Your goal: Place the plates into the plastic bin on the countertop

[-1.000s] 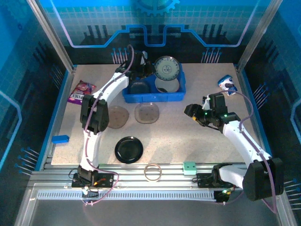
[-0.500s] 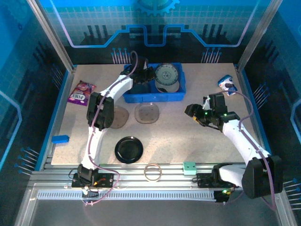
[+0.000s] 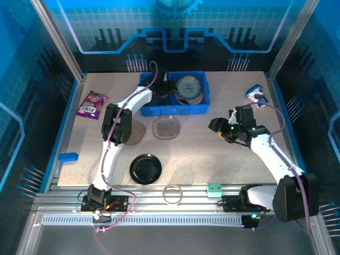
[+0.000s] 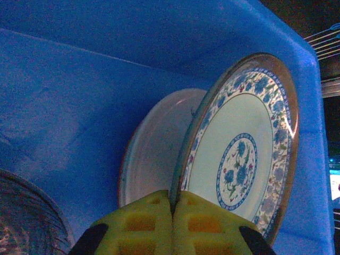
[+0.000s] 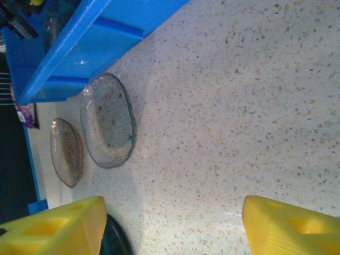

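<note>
My left gripper should lower the blue patterned plate [image 3: 189, 87] onto the cream plate below, then release its rim.
In the blue plastic bin [image 3: 197, 108] my left gripper [image 3: 168, 90] is shut on the rim of the blue patterned plate [image 3: 189, 87], which is held face up over the cream plate. The left wrist view has the yellow pads [image 4: 143, 223] pinching that plate [image 4: 239, 159]; a cream plate [image 4: 154, 143] lies flat beneath it, and a smoky plate [image 4: 26, 223] lies at lower left. On the countertop [image 3: 212, 159] lie a clear plate [image 3: 166, 127], a smoky plate [image 3: 135, 132] and a glossy black plate [image 3: 145, 169]. My right gripper [image 3: 217, 127] hovers open over bare countertop [image 5: 239, 106], its fingers [image 5: 53, 228] wide apart.
A purple packet [image 3: 91, 103] lies at the left and a small blue block [image 3: 68, 156] near the left edge. A thin ring [image 3: 172, 194] and a green block [image 3: 214, 189] rest on the front rails. A white-and-blue object [image 3: 256, 95] sits at the back right.
My left gripper has moved down inside the bin with the blue patterned plate, which now sits lower. The right arm has not moved.
</note>
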